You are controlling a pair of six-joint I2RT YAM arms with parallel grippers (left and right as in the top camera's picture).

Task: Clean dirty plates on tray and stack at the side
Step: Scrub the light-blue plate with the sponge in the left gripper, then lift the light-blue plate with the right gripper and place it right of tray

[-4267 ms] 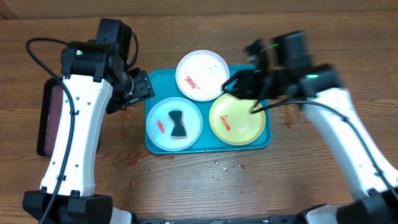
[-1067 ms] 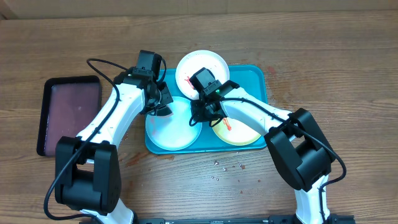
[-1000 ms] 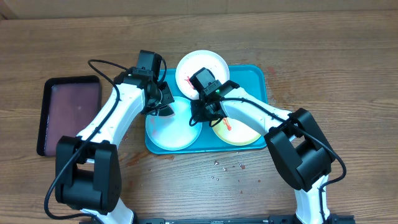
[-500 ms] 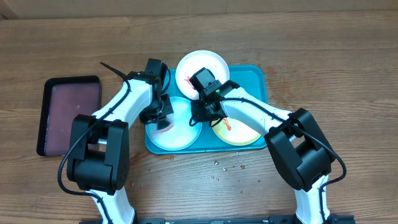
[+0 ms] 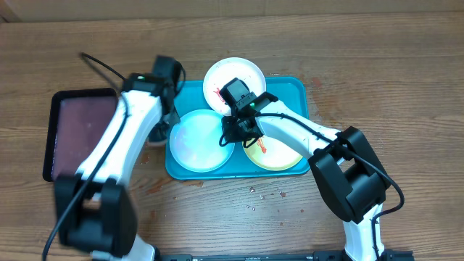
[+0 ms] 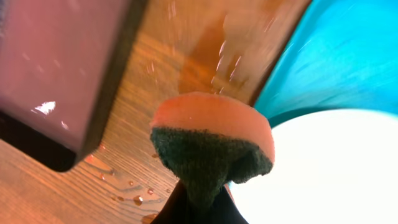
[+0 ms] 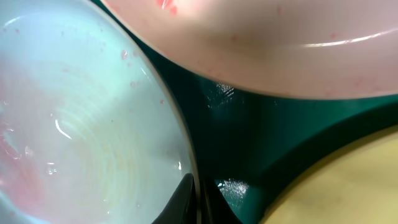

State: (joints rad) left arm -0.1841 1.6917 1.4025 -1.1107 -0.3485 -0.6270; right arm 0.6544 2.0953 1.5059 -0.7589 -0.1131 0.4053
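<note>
The robot's right gripper will next lift the wiped plate, carry it to the bare wood (image 5: 351, 98) beside the tray, lower it and let go. That wood lies to the gripper's right in the overhead view.
The turquoise tray (image 5: 301, 96) holds three plates. A white plate (image 5: 235, 78) with red smears leans on its far rim. The pale blue plate (image 5: 197, 141) lies front left and looks wet and wiped. A yellow-green plate (image 5: 283, 154) with a red smear lies front right. My right gripper (image 7: 198, 200) is shut on the pale blue plate's (image 7: 81, 124) right rim, one finger inside and one outside. My left gripper (image 6: 199, 208) is shut on a sponge (image 6: 211, 140), orange with a dark green scrub face, held above the wet wood just left of the tray (image 6: 348, 56).
A black tray with a maroon inside (image 5: 72, 130) lies at the left, close beside my left arm. Water drops (image 6: 140, 199) dot the wood under the sponge. Small water drops (image 5: 264, 192) lie in front of the turquoise tray.
My left arm has swung left, carrying the sponge off the pale blue plate to the table between the two trays. My right gripper has closed onto that plate's rim.
</note>
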